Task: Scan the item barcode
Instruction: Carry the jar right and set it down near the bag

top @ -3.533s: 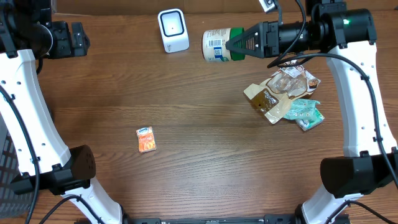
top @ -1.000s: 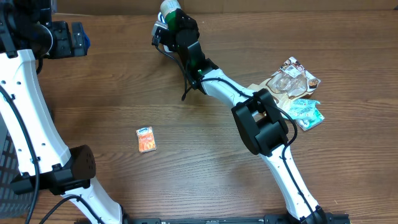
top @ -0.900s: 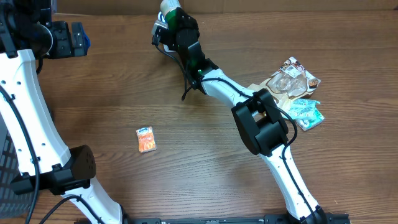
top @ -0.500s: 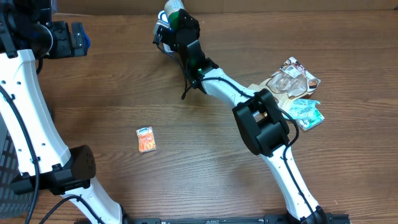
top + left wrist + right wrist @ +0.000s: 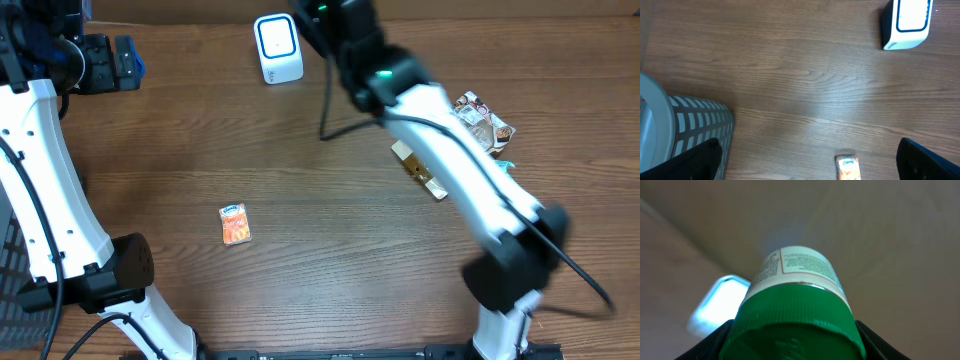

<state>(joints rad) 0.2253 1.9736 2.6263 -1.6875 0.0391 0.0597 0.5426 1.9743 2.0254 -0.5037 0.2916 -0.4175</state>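
Observation:
Next, my right gripper needs to lower back toward clear tabletop by the brown pouch's near end, to its right in the overhead view, and release the bottle [image 5: 799,266].
The item is a white bottle [image 5: 799,266] with a green cap [image 5: 795,325] and a printed label. My right gripper [image 5: 795,342] is shut on the cap, a dark finger on each side of it. Behind the bottle's left side glows the blurred white scanner [image 5: 720,305]. In the overhead view the scanner [image 5: 278,48] stands at the table's back, and the right gripper [image 5: 312,12] sits just right of it at the top edge, where the bottle does not show. My left gripper [image 5: 807,152] hangs open and empty, high at the far left [image 5: 110,62].
A small orange packet [image 5: 235,224] lies left of centre, also seen as the orange packet [image 5: 847,168] in the left wrist view. A pile of packets [image 5: 482,118] and a brown pouch [image 5: 420,165] lie partly under the right arm. A grey slotted basket [image 5: 695,132] stands at the left.
The right arm has swung right and is blurred with motion. Its gripper and bottle have moved off the scanner, which now shows whole. The left arm has not moved.

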